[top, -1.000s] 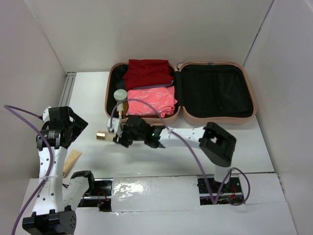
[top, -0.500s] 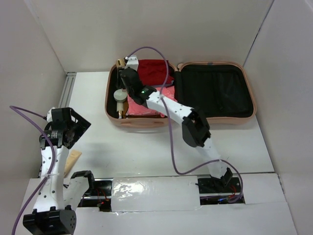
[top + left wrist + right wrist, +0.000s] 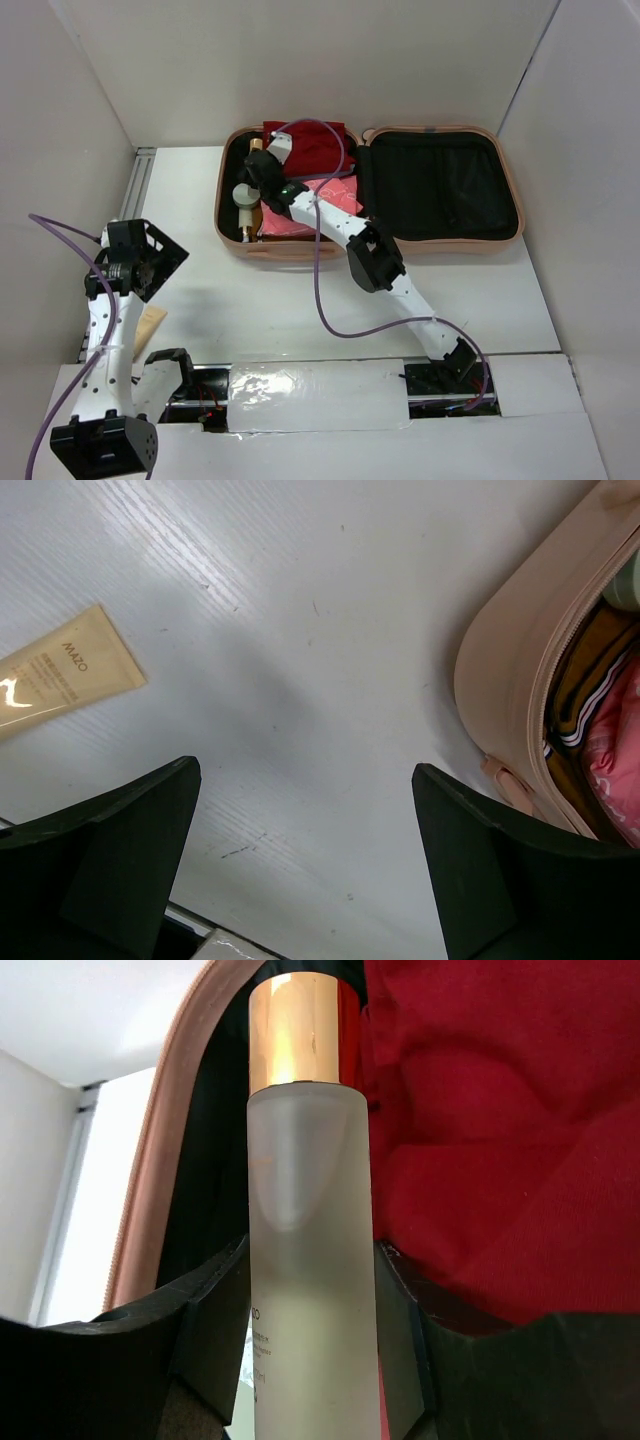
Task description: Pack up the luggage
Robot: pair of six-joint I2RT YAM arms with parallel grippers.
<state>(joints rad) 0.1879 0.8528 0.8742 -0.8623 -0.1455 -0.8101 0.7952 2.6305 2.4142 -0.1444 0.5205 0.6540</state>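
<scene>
My right gripper goes down along the red garment's edge next and lets go of the frosted bottle, as the black-lined gap below, beside the garment, is still open.
The luggage lies open at the back of the table, its black-lined lid to the right. Its left half holds a red garment, a pink garment and a white-capped bottle. My right gripper is shut on a frosted bottle with a gold cap and holds it over the back left corner of that half, beside the red garment and the peach rim. My left gripper is open and empty above the table, left of the luggage.
A tan cosmetic tube lies on the table near my left arm; it also shows in the top view. A metal rail runs along the left wall. White walls close in three sides.
My right gripper has carried the frosted bottle from the table in front of the luggage into its back left corner. My left arm has shifted only slightly.
</scene>
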